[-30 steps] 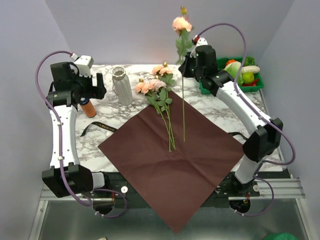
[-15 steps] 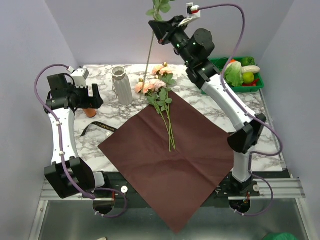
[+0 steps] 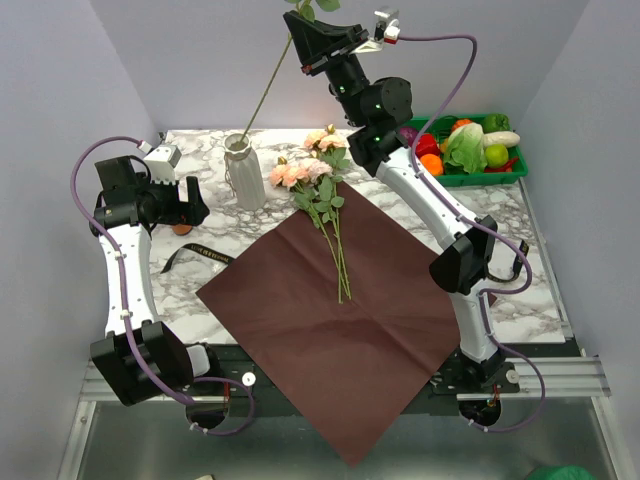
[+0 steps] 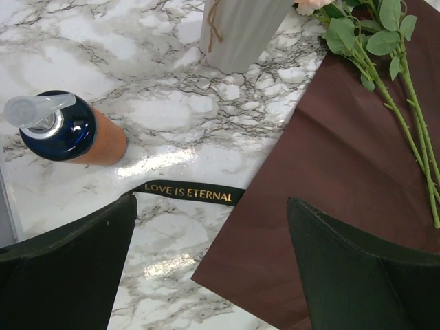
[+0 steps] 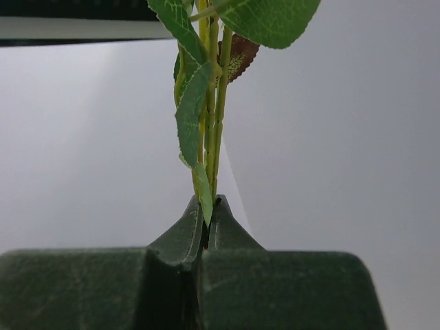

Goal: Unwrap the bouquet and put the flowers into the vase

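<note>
My right gripper moves down toward the left in the top view next and releases the flower's stem, since the vase's opening lies below the gripper on that side.
High at the back, my right gripper is shut on the stem of one flower. That stem slants down and left, and its lower end meets the mouth of the white ribbed vase; its bloom is out of view. In the right wrist view the gripper pinches the green stem among leaves. The other flowers lie on the unfolded dark red paper. My left gripper hangs open over the black ribbon, left of the vase.
An orange bottle with a dark cap stands left of the vase, close under the left arm. A green crate of vegetables sits at the back right. The paper overhangs the table's near edge.
The right arm has swung the flower up and left, from above the paper to over the vase. The left arm has shifted slightly, its gripper still open.
</note>
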Motion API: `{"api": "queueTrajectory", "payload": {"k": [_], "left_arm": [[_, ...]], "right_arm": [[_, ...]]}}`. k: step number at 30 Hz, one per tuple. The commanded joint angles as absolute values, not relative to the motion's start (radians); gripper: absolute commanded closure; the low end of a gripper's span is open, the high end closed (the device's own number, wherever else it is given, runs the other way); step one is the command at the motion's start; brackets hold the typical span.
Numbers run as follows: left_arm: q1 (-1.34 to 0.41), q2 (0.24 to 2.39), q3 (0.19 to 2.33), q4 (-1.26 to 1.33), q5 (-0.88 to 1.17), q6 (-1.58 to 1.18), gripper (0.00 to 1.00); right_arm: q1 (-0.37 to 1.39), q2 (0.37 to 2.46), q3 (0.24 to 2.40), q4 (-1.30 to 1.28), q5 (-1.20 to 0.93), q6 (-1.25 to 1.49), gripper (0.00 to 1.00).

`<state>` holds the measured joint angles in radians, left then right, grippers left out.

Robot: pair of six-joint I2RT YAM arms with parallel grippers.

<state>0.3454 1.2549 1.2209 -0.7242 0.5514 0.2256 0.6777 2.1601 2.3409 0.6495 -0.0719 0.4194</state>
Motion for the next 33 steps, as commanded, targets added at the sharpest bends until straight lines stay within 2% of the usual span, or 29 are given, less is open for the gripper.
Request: {"api": "queueTrajectory", "payload": {"k": [1, 6, 19, 29, 33], "left_arm": [[0.354, 1.229, 1.213, -0.716, 0.592, 0.245, 0.01], [0.353, 1.221, 1.23, -0.732, 0.592, 0.262, 0.02], [0.354, 1.213, 1.282, -0.778, 0.61, 0.295, 0.02], [0.356, 1.203, 1.269, -0.764, 0.623, 0.278, 0.02], [0.354, 1.209, 1.275, -0.765, 0.629, 0.273, 0.02]], "right_arm": [[0.69, 2.2, 2.399, 0.808, -0.061, 0.364, 0.99], [0.69, 2.256, 2.444, 0.808, -0.063, 0.35, 0.99], [0.69, 2.298, 2.378, 0.85, -0.086, 0.325, 0.99], [0.699, 2.327, 2.304, 0.717, -0.193, 0.305, 0.99], [0.712, 2.388, 2.367, 0.666, -0.216, 0.301, 0.99]]}}
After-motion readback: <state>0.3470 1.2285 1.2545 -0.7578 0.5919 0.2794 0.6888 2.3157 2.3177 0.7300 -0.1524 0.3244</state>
